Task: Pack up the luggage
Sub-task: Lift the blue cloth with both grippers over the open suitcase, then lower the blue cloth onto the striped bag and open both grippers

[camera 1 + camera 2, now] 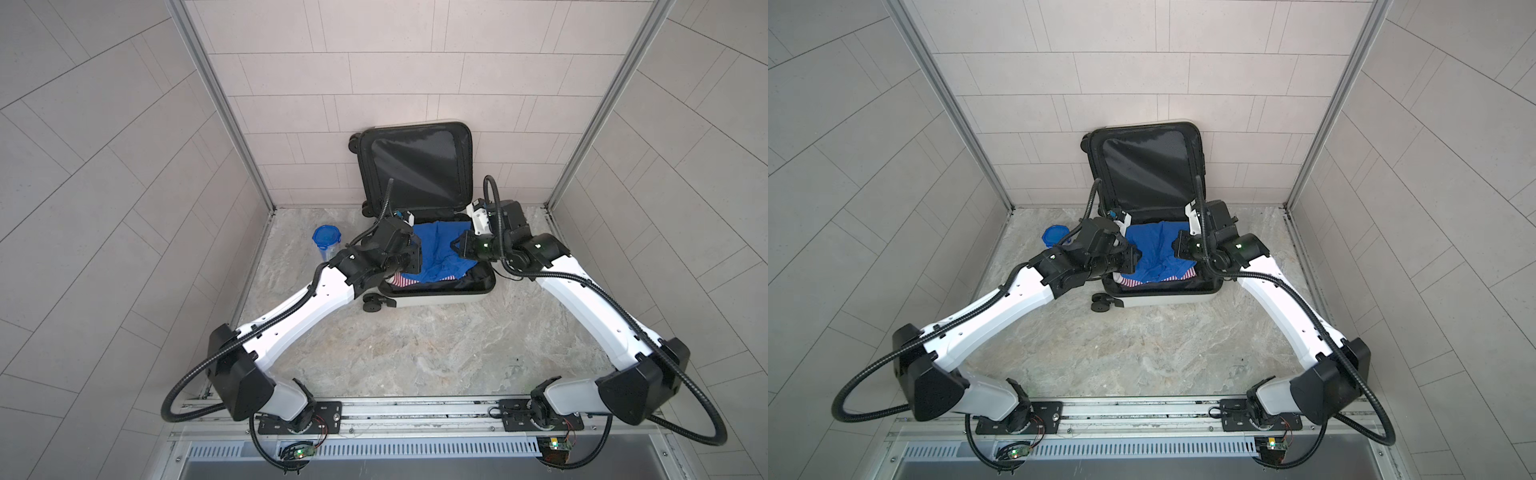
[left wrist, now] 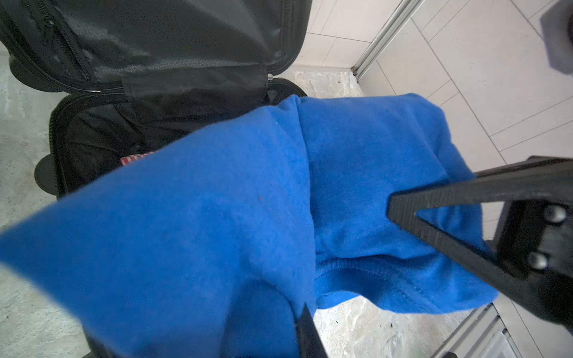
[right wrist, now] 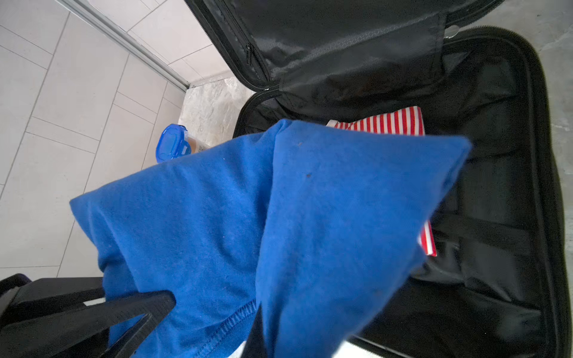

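Note:
I need to lower my left gripper onto the folded red-and-white striped garment [image 1: 401, 281] [image 2: 136, 158] in the luggage next and release the blue garment there. The blue garment already hangs stretched above that spot.
The luggage [image 1: 440, 300] [image 1: 1167, 300] lies open on the stone floor, its black-lined lid [image 1: 415, 166] propped against the back wall. Inside the lower half lies a folded red-and-white striped garment [image 3: 387, 121] [image 1: 401, 281]. A blue garment [image 1: 436, 249] [image 1: 1154, 253] [image 2: 217, 201] [image 3: 248, 201] hangs stretched over that half, between my two grippers. My left gripper [image 1: 417, 253] [image 1: 1136, 255] is shut on its left edge. My right gripper [image 1: 457, 245] [image 1: 1177, 245] is shut on its right edge. The cloth hides most of each gripper's own fingers in the wrist views.
A clear container with a blue lid [image 1: 327, 241] [image 1: 1056, 235] [image 3: 170, 145] stands on the floor left of the luggage. Tiled walls with metal corner posts close in the back and both sides. A luggage wheel [image 1: 372, 303] sticks out at the front left corner.

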Available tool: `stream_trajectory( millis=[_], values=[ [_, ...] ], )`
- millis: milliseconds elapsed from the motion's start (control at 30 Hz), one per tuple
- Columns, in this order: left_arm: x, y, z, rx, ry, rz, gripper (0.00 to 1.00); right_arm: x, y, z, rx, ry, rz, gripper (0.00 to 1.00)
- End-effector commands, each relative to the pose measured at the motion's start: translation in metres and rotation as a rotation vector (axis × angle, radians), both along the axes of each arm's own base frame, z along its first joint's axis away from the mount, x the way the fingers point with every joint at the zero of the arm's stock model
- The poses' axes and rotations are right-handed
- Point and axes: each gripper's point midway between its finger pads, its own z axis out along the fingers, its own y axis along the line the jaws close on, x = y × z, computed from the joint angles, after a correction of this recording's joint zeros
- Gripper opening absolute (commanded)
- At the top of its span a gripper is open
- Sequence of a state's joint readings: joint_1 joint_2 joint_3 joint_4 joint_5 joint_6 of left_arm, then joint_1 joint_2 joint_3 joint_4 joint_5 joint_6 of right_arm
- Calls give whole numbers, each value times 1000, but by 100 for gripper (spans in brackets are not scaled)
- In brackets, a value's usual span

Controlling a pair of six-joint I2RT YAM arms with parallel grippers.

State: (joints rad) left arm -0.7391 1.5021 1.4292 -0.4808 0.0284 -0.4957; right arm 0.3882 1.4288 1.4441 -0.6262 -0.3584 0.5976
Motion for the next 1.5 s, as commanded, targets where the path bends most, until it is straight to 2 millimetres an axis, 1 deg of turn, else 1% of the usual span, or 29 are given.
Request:
stream_trajectory(
  millis=[0,133,267,367,433,667,833,1033,1200,1300,1467],
  values=[
    [15,1,7,10,-15,-23,0,18,-1,10,8,-26,16,0],
    [39,9,-10,22,15,1,0,42,-3,-7,-2,36,26,0],
    [59,15,-32,46,44,15,0,63,2,-28,-9,88,63,0],
    [71,16,-48,58,72,13,0,77,6,-47,-15,134,75,0],
    [78,15,-59,70,90,14,0,85,8,-56,-24,149,80,0],
    [99,17,-106,85,167,29,0,106,2,-100,-56,228,61,0],
    [106,20,-140,115,225,35,0,113,-7,-130,-89,276,51,0],
    [106,28,-177,177,301,45,0,113,-17,-164,-148,334,51,0],
    [108,35,-199,217,357,56,0,112,-27,-180,-188,358,33,1],
    [109,38,-208,231,371,66,0,112,-33,-185,-206,364,22,10],
    [108,45,-217,250,395,86,1,114,-42,-192,-215,375,0,21]
  ],
)
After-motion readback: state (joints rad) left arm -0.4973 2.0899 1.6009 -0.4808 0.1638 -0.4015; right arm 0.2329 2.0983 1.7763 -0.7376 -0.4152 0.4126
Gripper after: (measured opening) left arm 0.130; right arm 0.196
